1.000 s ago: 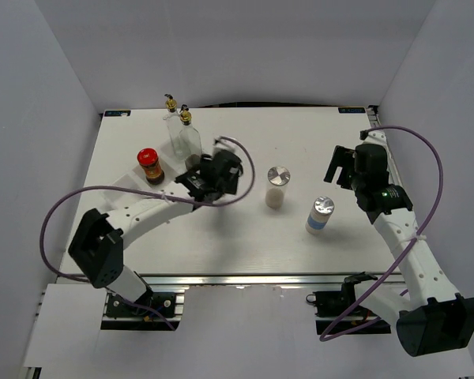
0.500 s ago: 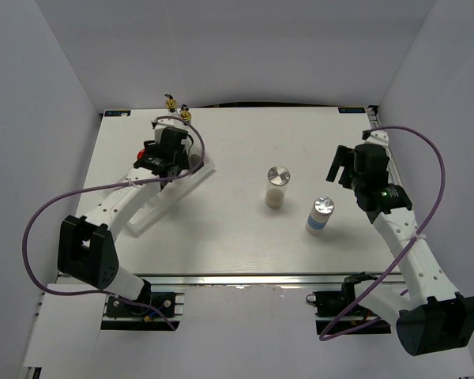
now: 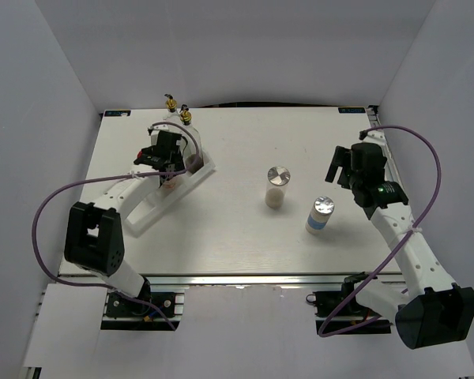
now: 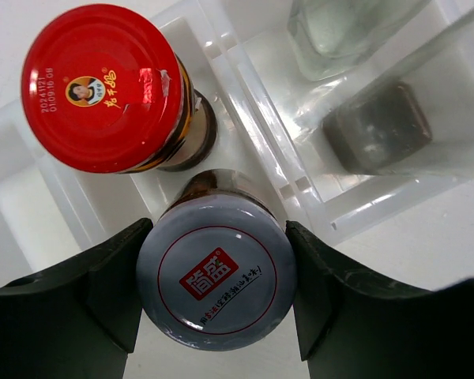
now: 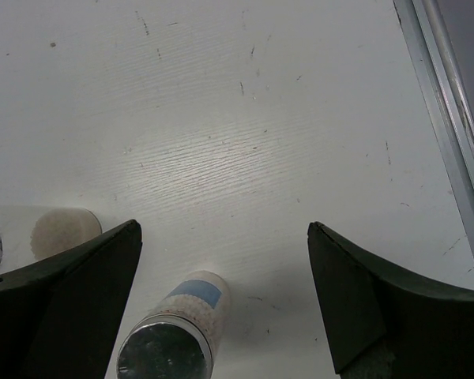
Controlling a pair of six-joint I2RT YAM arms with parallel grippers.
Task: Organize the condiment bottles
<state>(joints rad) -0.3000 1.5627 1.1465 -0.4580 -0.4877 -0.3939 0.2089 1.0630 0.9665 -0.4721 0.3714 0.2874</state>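
Note:
My left gripper brings the white-lidded jar down beside the red-capped jar next and releases the white-lidded jar in that same rack section (image 3: 171,185) (image 4: 223,192).
My left gripper (image 3: 164,158) is shut on a white-lidded jar (image 4: 215,272) with a red label on its lid. It holds the white-lidded jar over the white rack (image 4: 245,95), right beside the red-capped jar (image 4: 103,87), which stands in a compartment. Two clear glass bottles (image 4: 340,31) stand in the rack's far compartments, their gold tops (image 3: 186,116) showing in the top view. My right gripper (image 3: 341,170) is open and empty. Two shakers (image 3: 278,185) (image 3: 321,213) stand on the table; the blue-labelled one (image 5: 170,347) is just below my right gripper (image 5: 221,229).
The white rack (image 3: 154,207) lies at an angle at the table's left. The table's right edge rail (image 5: 450,134) runs close to the right arm. White walls enclose the table on three sides.
My left arm swung left from the table's middle to the rack, carrying the white-lidded jar, and now sits beside the red-capped jar. The right arm has barely moved.

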